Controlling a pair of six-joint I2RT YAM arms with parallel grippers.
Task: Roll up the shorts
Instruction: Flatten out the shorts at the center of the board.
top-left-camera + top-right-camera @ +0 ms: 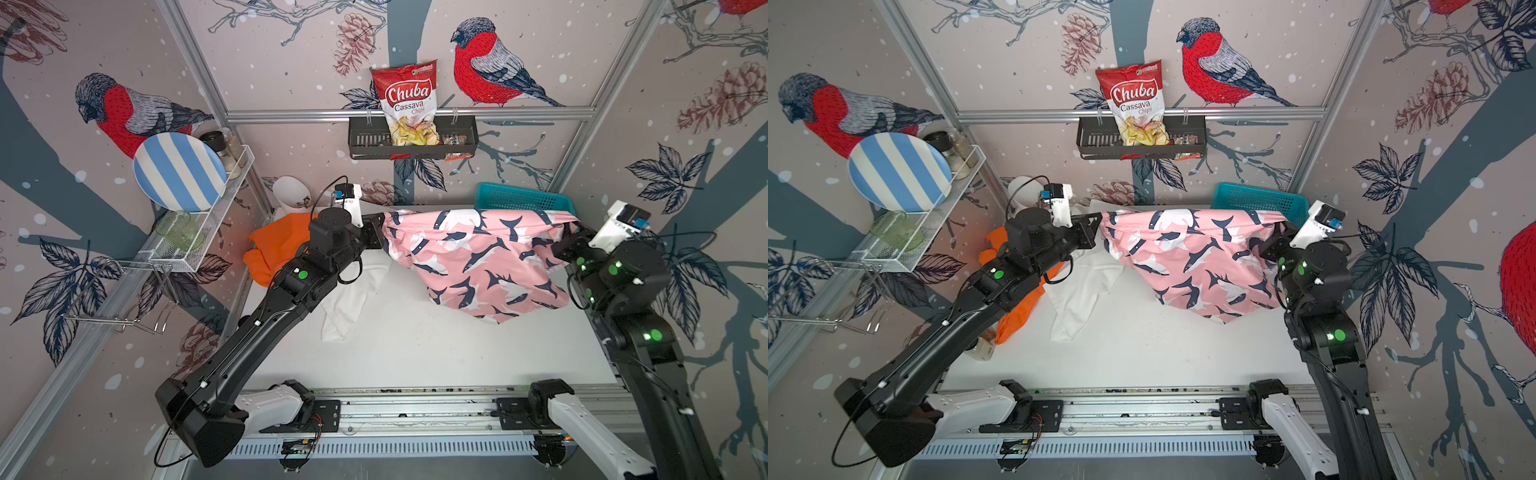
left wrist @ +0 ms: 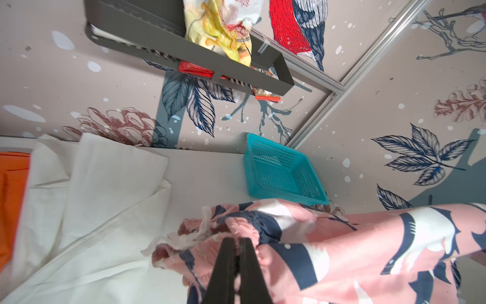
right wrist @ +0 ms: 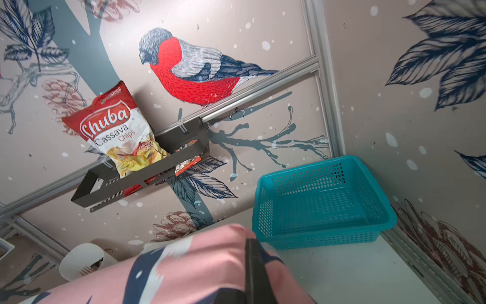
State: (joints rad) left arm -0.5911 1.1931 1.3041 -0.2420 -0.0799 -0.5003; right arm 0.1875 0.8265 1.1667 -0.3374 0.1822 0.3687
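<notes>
My left gripper will next go down toward the white shorts' edge below it and let go of the gathered waistband while still in the air, because the pink shorts hang above the table.
The pink shark-print shorts hang stretched above the white table, held at both ends. My left gripper is shut on the gathered waistband at the left end, by the white drawstring. My right gripper is shut on the right end, and the cloth hides one of its fingers. The white shorts lie crumpled on the table under my left arm. The orange shorts lie further left, partly under that arm.
A teal basket stands at the back right corner, behind the held cloth. A white cup sits at the back left. A black wall shelf holds a chips bag. A wire rack with a striped plate juts out on the left.
</notes>
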